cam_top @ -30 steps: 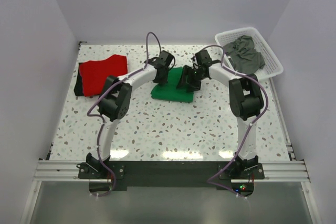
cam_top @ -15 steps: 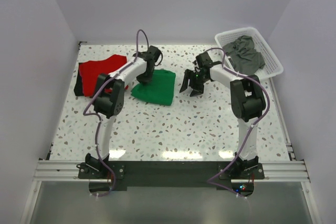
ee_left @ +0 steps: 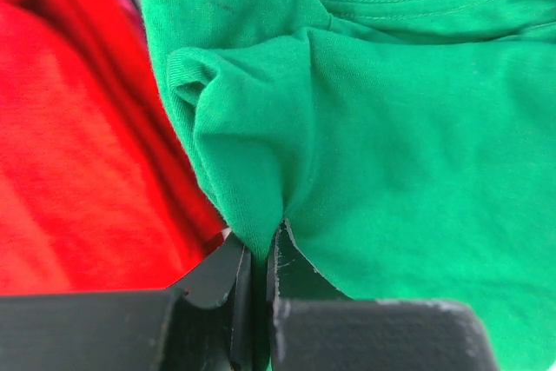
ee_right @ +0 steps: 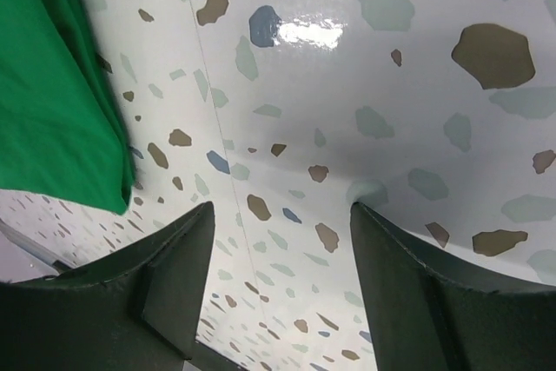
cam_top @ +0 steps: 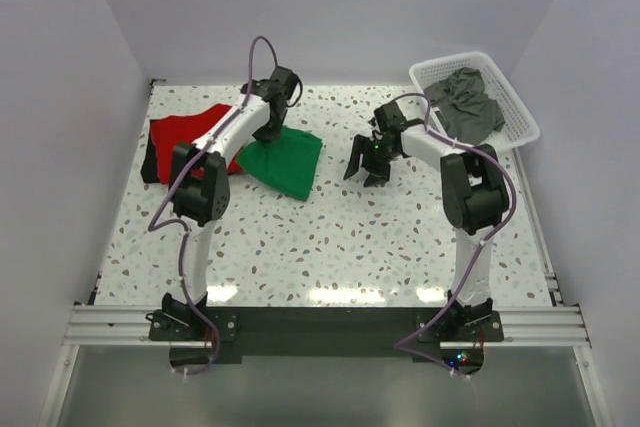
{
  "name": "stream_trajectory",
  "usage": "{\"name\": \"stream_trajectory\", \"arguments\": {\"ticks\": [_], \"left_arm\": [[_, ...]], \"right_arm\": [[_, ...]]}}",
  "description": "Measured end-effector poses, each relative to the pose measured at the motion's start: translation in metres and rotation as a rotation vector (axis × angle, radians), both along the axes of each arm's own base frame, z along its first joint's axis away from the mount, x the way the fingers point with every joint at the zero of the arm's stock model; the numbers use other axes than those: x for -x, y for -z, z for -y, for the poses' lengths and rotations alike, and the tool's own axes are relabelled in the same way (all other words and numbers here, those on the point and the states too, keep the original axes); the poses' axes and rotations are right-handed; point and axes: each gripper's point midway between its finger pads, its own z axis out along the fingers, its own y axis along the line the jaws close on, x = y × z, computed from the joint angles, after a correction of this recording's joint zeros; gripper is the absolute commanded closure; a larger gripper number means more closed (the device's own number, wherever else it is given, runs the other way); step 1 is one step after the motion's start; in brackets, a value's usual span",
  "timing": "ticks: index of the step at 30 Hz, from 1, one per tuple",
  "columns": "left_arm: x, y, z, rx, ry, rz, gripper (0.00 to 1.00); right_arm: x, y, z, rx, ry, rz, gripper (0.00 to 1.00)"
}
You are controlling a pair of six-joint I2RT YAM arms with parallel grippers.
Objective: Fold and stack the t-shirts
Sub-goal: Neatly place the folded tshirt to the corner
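The red t-shirt already lies stacked on a dark grey one. My left gripper should next rise, carry the green t-shirt [cam_top: 285,160] over the red t-shirt [cam_top: 190,137], lower and release.
The folded green t-shirt [cam_top: 285,160] lies on the table left of centre, its left corner lifted. My left gripper [cam_top: 267,132] is shut on that corner; the left wrist view shows green cloth [ee_left: 391,145] pinched between the jaws. The red t-shirt [cam_top: 190,137] lies folded at the far left on a dark grey one [cam_top: 149,162], and shows red in the left wrist view [ee_left: 78,154]. My right gripper [cam_top: 365,173] is open and empty over bare table, right of the green shirt, whose edge shows in the right wrist view [ee_right: 52,102]. A dark grey t-shirt [cam_top: 468,102] lies in the basket.
The white lattice basket [cam_top: 515,107] stands at the far right corner. White walls close in the table on three sides. The speckled tabletop [cam_top: 350,247] stretches in front of both grippers toward the arm bases.
My left gripper has dragged the green t-shirt leftward toward the red one. My right gripper stayed open and near the middle.
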Motion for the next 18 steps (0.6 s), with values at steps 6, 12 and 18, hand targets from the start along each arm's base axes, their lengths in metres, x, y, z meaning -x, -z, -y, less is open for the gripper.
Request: {"name": "stream_trajectory", "arguments": {"ticks": [6, 12, 18], "left_arm": [[-0.006, -0.029, -0.015, -0.002, -0.018, 0.036, 1.00], [-0.008, -0.054, -0.026, 0.003, -0.035, 0.080, 1.00], [-0.008, -0.083, -0.038, 0.016, -0.047, 0.131, 1.00]], "right_arm": [[0.005, 0.000, 0.002, 0.002, 0.000, -0.006, 0.32], [0.011, 0.001, 0.004, 0.005, 0.001, -0.014, 0.32], [0.015, 0.000, 0.006, 0.008, 0.001, -0.017, 0.32]]}}
